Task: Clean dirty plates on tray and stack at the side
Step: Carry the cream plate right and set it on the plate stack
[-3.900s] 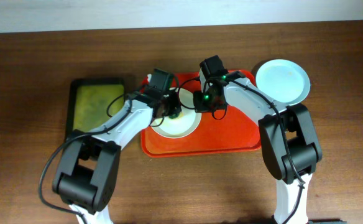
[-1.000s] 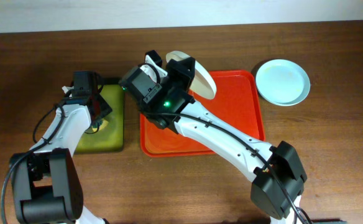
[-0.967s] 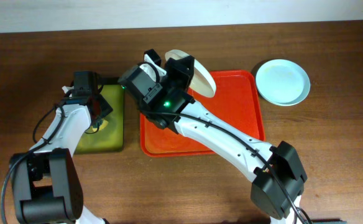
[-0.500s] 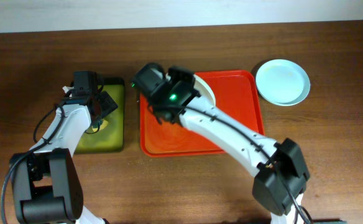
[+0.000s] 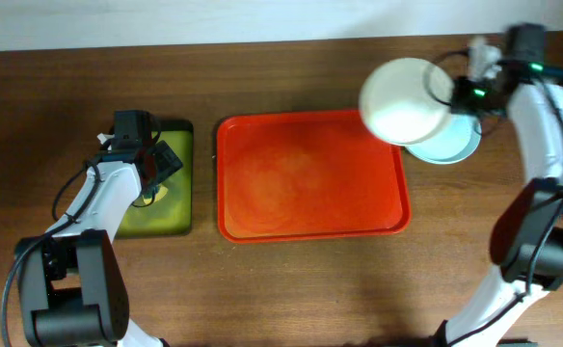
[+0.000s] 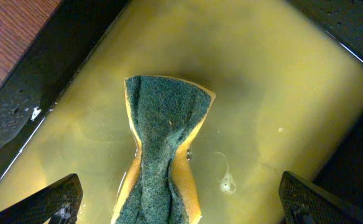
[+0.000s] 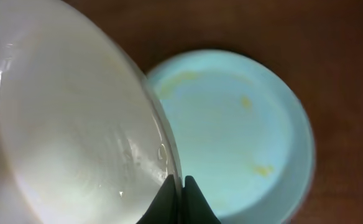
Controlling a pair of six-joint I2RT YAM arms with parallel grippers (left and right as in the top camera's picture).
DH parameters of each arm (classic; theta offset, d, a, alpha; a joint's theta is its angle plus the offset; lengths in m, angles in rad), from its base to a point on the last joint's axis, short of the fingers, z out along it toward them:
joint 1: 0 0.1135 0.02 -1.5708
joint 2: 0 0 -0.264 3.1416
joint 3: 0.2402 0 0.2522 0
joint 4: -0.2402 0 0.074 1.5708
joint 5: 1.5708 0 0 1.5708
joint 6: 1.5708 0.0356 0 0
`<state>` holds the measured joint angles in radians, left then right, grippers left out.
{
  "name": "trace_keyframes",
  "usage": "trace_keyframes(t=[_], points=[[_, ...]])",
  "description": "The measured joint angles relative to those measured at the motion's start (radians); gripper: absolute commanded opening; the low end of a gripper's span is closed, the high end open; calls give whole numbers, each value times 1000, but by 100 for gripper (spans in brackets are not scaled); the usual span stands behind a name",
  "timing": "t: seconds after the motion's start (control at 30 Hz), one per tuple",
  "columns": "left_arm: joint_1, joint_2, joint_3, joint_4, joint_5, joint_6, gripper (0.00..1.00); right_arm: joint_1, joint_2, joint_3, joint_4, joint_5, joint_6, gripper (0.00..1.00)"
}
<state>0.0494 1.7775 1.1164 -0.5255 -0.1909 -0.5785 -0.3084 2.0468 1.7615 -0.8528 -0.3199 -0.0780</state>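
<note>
The white-cream plate (image 5: 402,98) sticks out over the red tray. My right gripper should next move away from that tray and down, and let go of the white-cream plate's rim over the blue-green plate (image 5: 458,146).
The red tray (image 5: 310,178) lies bare in the middle of the table. My right gripper (image 5: 455,92) is shut on the rim of a white-cream plate (image 5: 402,98), held tilted above a pale blue-green plate (image 5: 458,146) on the table right of the tray. In the right wrist view the gripper (image 7: 181,182) pinches the white plate (image 7: 63,124), and the blue-green plate (image 7: 231,130) below shows faint yellow smears. My left gripper (image 5: 161,162) hangs open over a green-and-yellow sponge (image 6: 163,155), its fingertips (image 6: 60,199) wide on either side without touching it.
The sponge lies in yellowish liquid in a black-rimmed olive-green tray (image 5: 171,217) left of the red tray. Brown wooden table surrounds both trays. The table's far edge runs close behind the right gripper.
My right arm has swung from the red tray's left end to the far right, carrying the white-cream plate over the blue-green one. My left gripper has opened wide and let go of the sponge.
</note>
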Motion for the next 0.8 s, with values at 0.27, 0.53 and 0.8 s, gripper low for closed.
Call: trace_keyframes(t=[0.27,0.53,0.8], points=[[0,0,0,0,0,0,99,-196,82,-58,56,-75,108,7],[0,0,0,0,0,0,99,-179,85,-58,44,-75,127,99],[0,0,0,0,0,0,99,-147,84,-58,-75,-317,127,98]])
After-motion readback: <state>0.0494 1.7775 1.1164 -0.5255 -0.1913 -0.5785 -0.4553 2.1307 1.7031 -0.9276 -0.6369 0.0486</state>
